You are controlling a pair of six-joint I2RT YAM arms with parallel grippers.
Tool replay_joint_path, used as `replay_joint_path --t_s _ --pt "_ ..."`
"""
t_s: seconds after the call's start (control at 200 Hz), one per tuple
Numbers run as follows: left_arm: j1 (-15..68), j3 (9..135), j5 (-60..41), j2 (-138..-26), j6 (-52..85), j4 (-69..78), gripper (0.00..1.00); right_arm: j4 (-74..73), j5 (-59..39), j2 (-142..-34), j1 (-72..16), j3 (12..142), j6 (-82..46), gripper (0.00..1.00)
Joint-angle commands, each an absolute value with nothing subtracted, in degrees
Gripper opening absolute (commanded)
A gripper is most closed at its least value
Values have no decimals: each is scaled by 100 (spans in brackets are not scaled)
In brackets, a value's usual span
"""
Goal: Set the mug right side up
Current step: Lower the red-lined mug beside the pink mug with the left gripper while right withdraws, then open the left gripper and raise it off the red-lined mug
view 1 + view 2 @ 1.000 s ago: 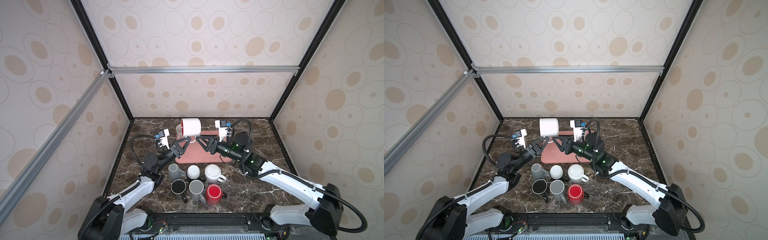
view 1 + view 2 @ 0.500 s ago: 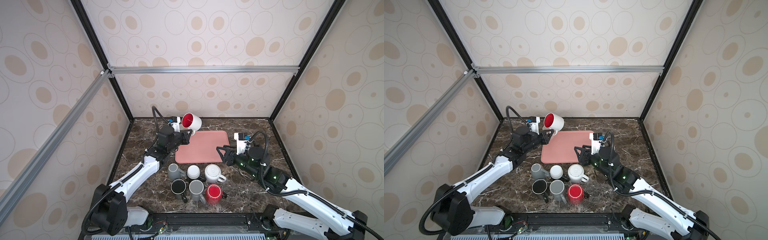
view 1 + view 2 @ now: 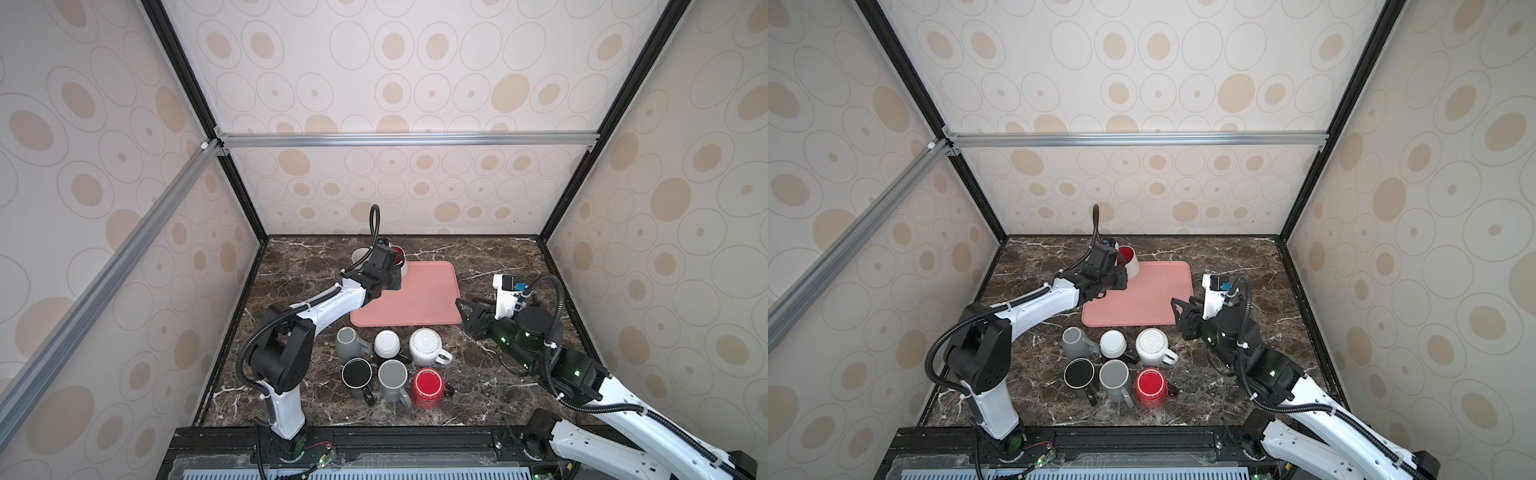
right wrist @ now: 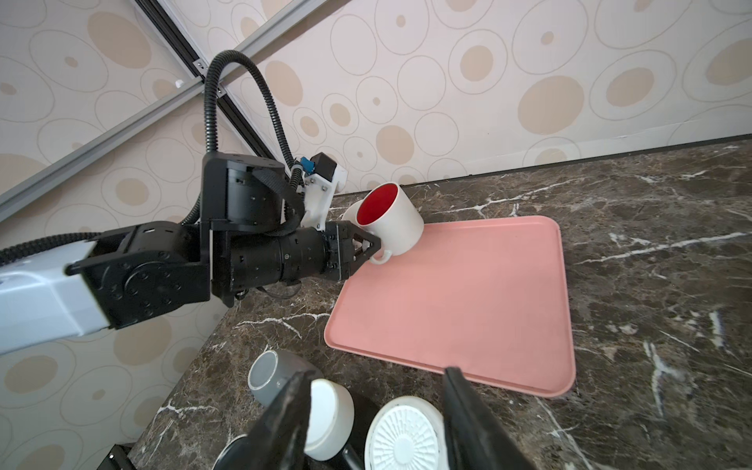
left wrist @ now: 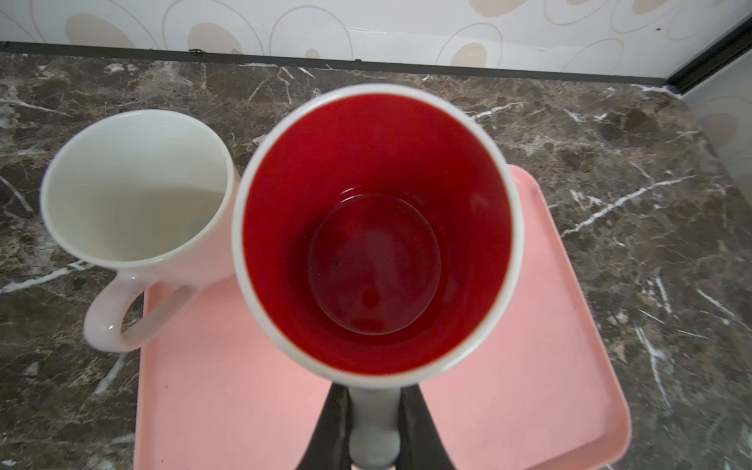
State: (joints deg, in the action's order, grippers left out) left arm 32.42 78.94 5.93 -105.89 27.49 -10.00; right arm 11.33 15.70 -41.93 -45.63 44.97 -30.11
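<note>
The robot next needs to lower the mug in its left gripper onto the tray's back corner beside the upright white mug and let go, since the red opening of the mug faces up.
The mug (image 4: 390, 221) is white outside and red inside. It stands mouth up, slightly tilted, with its base low over the back left corner of the pink tray (image 4: 468, 297). My left gripper (image 4: 376, 246) is shut on the mug's handle; in the left wrist view the handle sits between the black fingers (image 5: 335, 423) below the red bowl of the mug (image 5: 374, 232). Both top views show the mug (image 3: 398, 254) (image 3: 1128, 257) partly hidden by the left wrist. My right gripper (image 3: 462, 306) (image 4: 376, 372) is open and empty, off the tray's front right corner.
An upright white mug (image 5: 134, 191) (image 3: 360, 254) stands close beside the held mug, on the tray's back left corner. Several mugs sit in front of the tray, most upside down: grey (image 3: 347, 338), white (image 3: 387, 343), ribbed white (image 3: 424, 345), black (image 3: 356, 373), grey (image 3: 392, 374), red (image 3: 428, 382).
The mug went from lying on its side between both grippers to mouth up in the left gripper alone, lowered to the tray's back left corner. The right gripper let go and drew back right.
</note>
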Motion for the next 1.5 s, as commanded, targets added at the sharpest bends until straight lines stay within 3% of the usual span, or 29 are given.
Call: replay_joint_path --t_s 0.0,0.595,0.98,1.415,1.495 --pt "3258 8493 888 -10817 2618 -826 0 1473 1872 -4005 -4550 4398 -2984 54" --pt "3010 9228 589 -11879 2568 -707 0 1811 2097 -3685 -4540 4320 -2986 55" --pt "2958 9437 1127 -12065 2560 -893 0 1907 2094 -3683 -4535 4269 -3025 55" --pt "2935 9615 1112 -12346 2525 -958 19 1973 2101 -3674 -4541 4199 -3128 56" --pt "2922 9621 1116 -12366 2532 -963 27 1951 2094 -3682 -4539 4194 -3153 56"
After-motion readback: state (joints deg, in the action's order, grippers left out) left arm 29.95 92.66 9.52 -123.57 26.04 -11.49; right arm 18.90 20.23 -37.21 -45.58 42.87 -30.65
